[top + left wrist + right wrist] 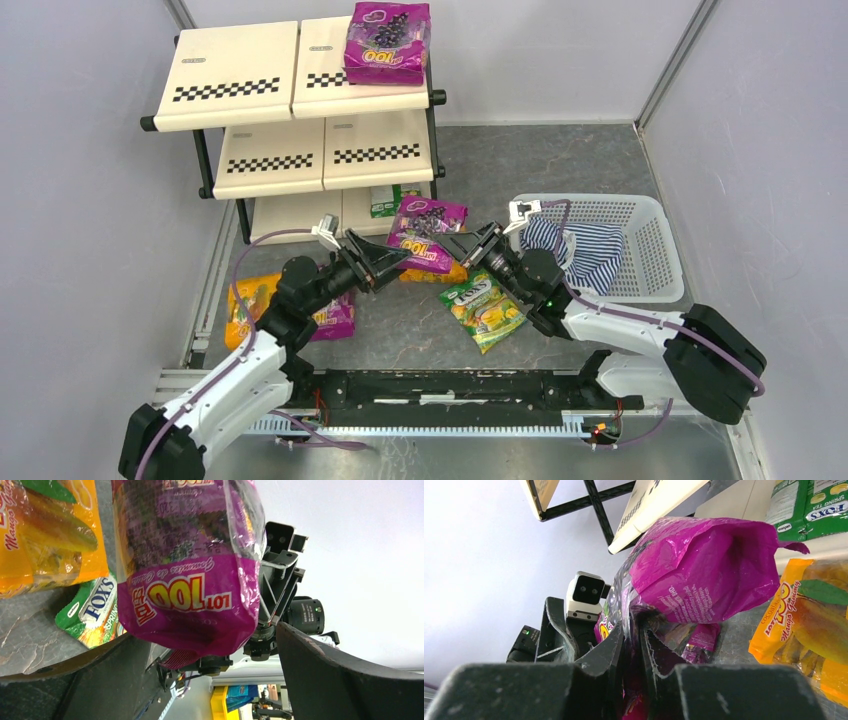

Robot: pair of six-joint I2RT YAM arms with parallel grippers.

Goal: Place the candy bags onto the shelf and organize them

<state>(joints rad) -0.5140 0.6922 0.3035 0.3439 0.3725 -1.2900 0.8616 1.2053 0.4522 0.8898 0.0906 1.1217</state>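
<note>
The hanging purple bag is already lined up between my spread fingers, so my left gripper eases toward its yellow-lettered end [416,247] [187,607] next and closes across it.
A purple candy bag [427,232] with a yellow "100" hangs just above the table in front of the shelf [300,110]. My right gripper [474,246] is shut on its right edge; in the right wrist view the jaws [635,647] pinch the bag's seam [704,575]. My left gripper [388,262] is open at the bag's left end; in the left wrist view the bag [190,580] sits between its wide-spread fingers [345,680] without contact. Another purple bag [387,40] lies on the top tier. A green bag [390,200] lies on the bottom tier.
An orange bag [436,273] lies under the held bag. A green Fox's bag [483,308] lies on the table by my right arm. An orange bag [248,300] and a purple bag [336,318] lie under my left arm. A white basket [640,215] holds striped cloth [585,250].
</note>
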